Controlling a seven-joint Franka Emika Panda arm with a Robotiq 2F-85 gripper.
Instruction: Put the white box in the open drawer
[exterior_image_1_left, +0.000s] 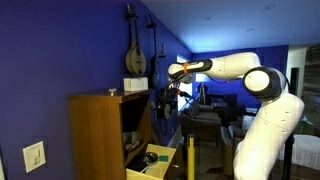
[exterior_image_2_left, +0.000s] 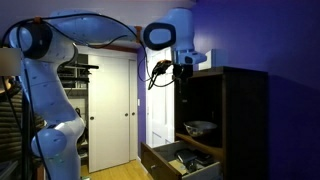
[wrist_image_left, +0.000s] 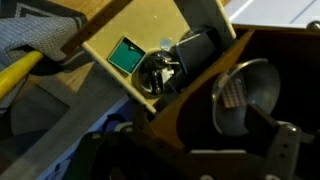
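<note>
My gripper rises, tilts up toward the wall and moves outward onto the white box's near end (exterior_image_1_left: 142, 84) next, because its fingers still point down at the drawer (exterior_image_1_left: 152, 160).
The white box (exterior_image_1_left: 134, 86) stands on top of the brown wooden cabinet (exterior_image_1_left: 95, 130), near its front corner; it also shows in an exterior view (exterior_image_2_left: 204, 59). My gripper (exterior_image_1_left: 171, 93) hangs in the air by the cabinet's open front, lower than the box and apart from it, above the open drawer (exterior_image_1_left: 152, 160). It also shows in an exterior view (exterior_image_2_left: 184, 66). In the wrist view the pale drawer (wrist_image_left: 105, 40) lies below, holding a green item and dark clutter. My fingers (wrist_image_left: 200, 160) are dark at the bottom edge, spread apart, with nothing between them.
A metal bowl (wrist_image_left: 240, 95) sits on the cabinet's shelf (exterior_image_2_left: 200, 128). A small object (exterior_image_1_left: 112, 91) lies on the cabinet top. Instruments hang on the blue wall (exterior_image_1_left: 134, 50). White doors (exterior_image_2_left: 110, 110) stand behind the arm.
</note>
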